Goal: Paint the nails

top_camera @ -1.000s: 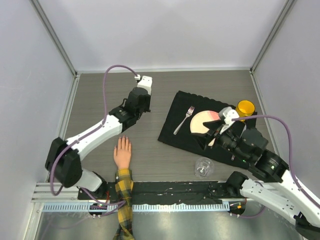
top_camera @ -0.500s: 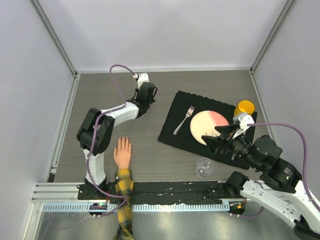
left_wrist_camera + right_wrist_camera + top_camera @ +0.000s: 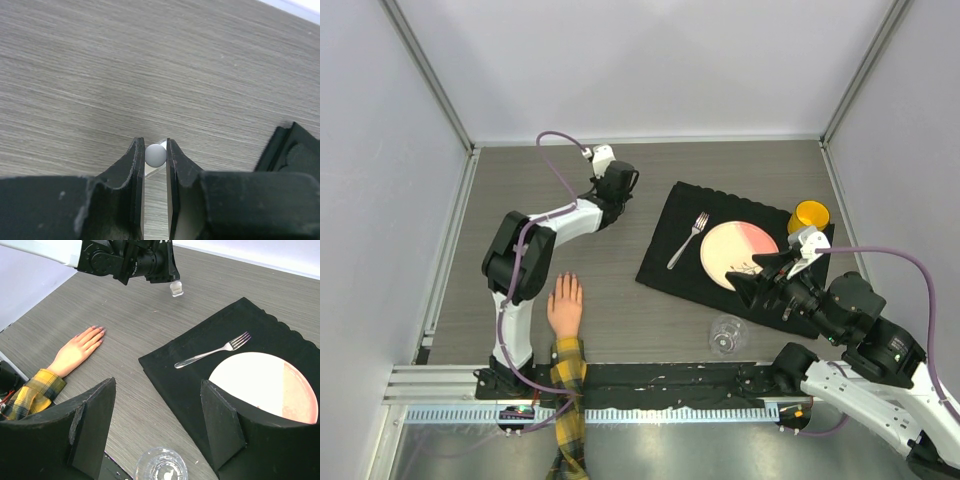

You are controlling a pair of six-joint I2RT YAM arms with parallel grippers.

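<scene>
My left gripper lowers the small clear bottle onto the bare tabletop below it next, away from the black placemat, and lets go of the cap.
A peach fake hand [image 3: 564,305] with a yellow-and-black plaid sleeve [image 3: 568,385] lies palm down near the table's front edge, fingers pointing away from the arms. Its nails [image 3: 99,330] are tiny and light purple at the fingertips. My left gripper [image 3: 619,183] is at the far middle of the table, well beyond the hand. It is shut on a small clear bottle with a pale round cap [image 3: 155,154], which also shows in the right wrist view [image 3: 176,288]. My right gripper [image 3: 158,382] is open and empty above the black mat's near edge.
A black placemat [image 3: 675,265] holds a fork [image 3: 688,239] and a white-and-pink plate [image 3: 735,250]. A yellow cup [image 3: 810,214] stands at its far right corner. A clear glass [image 3: 727,333] stands in front of the mat. Grey walls enclose the table.
My left arm has reached forward and its gripper has moved down toward the table. My right gripper has drawn back from over the plate toward the near right.
</scene>
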